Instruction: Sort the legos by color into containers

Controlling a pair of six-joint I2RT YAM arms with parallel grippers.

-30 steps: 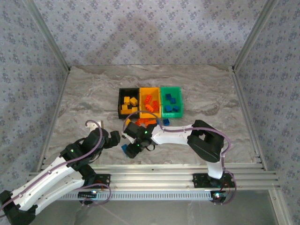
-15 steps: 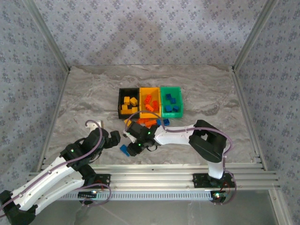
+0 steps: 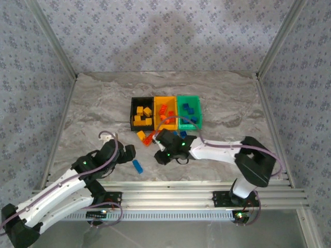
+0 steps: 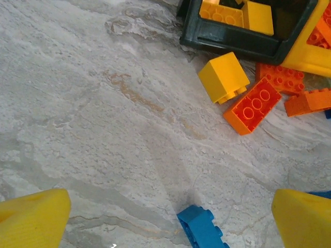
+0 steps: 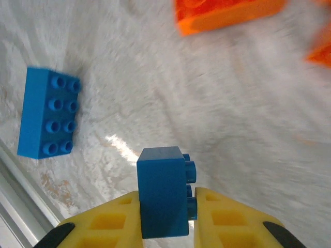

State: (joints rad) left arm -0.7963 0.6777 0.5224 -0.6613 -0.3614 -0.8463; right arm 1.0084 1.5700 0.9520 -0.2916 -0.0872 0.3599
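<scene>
Only the end of the long blue lego [image 3: 137, 166] [image 4: 201, 227] shows between the open fingers, so the left gripper should next move back toward the metal bar and down over the long blue lego.
My right gripper [image 5: 166, 206] is shut on a small blue lego [image 5: 163, 199], held a little above the table in front of the bins [image 3: 162, 156]. A longer blue lego [image 5: 46, 120] lies flat on the table [image 3: 137, 165], and its end [image 4: 199, 227] shows between my left gripper's [image 4: 170, 222] open fingers. Loose yellow [image 4: 223, 77] and orange-red legos [image 4: 253, 105] lie before the black bin [image 3: 132, 111]. The black bin holds yellow legos, the yellow-orange bin [image 3: 156, 111] orange-red ones, the green bin [image 3: 198, 108] blue ones.
Several more orange-red legos [image 4: 307, 102] crowd the table against the front walls of the black [image 4: 232, 44] and yellow-orange bins [image 4: 310, 51]. A metal rail [image 3: 196, 183] runs along the near table edge, close in front of the long blue lego. Patterned walls enclose the table.
My right gripper has lifted away from the long blue lego and moved right, toward the bins, carrying the small blue lego. My left gripper has edged right toward the long blue lego.
</scene>
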